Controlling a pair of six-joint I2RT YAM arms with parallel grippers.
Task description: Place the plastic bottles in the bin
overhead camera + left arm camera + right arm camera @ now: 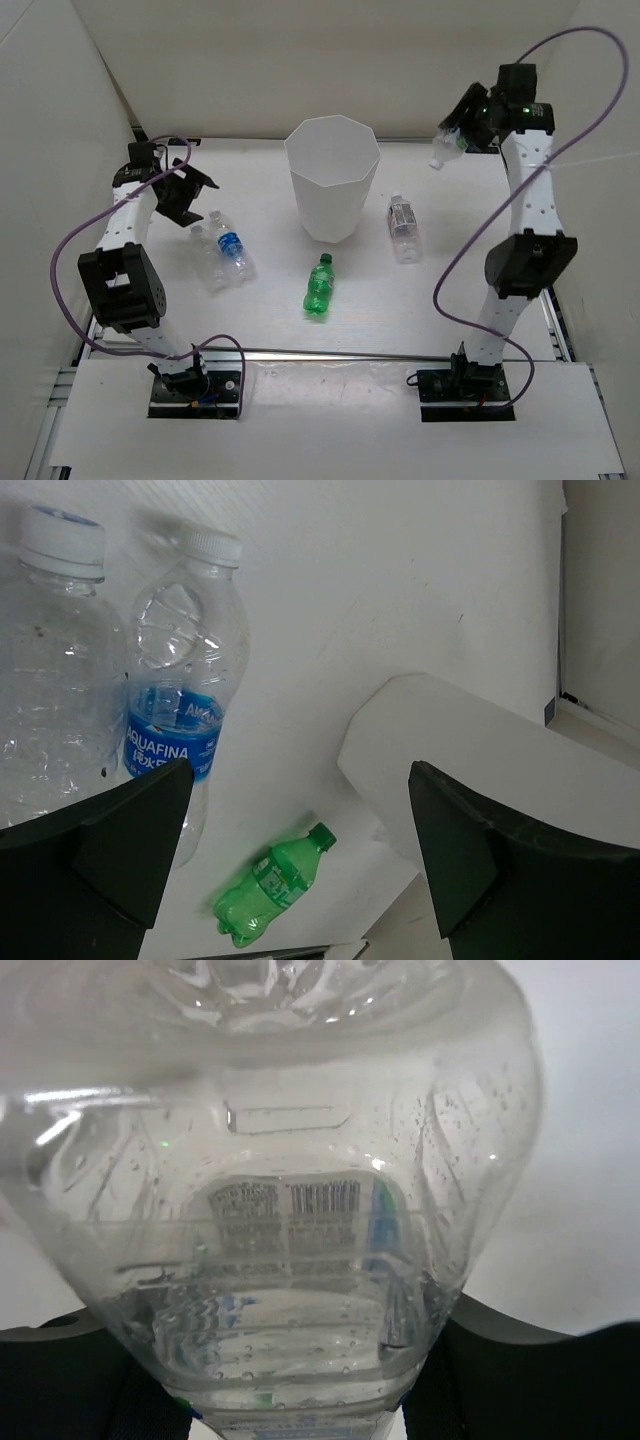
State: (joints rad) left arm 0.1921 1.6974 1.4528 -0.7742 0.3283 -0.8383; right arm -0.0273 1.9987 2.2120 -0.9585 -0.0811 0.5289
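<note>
I will lift the clear bottle with my right gripper next and swing it toward the bin. Then I will let go of it over the bin's open top (333, 151).
The white faceted bin (332, 185) stands at the back centre of the table. My right gripper (462, 125) is shut on a clear bottle (446, 145), held high to the right of the bin; the bottle (290, 1190) fills the right wrist view. My left gripper (190, 195) is open and empty above two clear bottles (226, 250), one with a blue Aquafina label (175, 690), the other (50, 670) beside it. A green bottle (320, 287) lies in front of the bin and shows in the left wrist view (272, 885). Another clear bottle (404, 227) lies right of the bin.
White walls enclose the table on the left, back and right. A metal rail (330, 352) runs along the near edge just behind the arm bases. The bin's side (480, 760) shows in the left wrist view.
</note>
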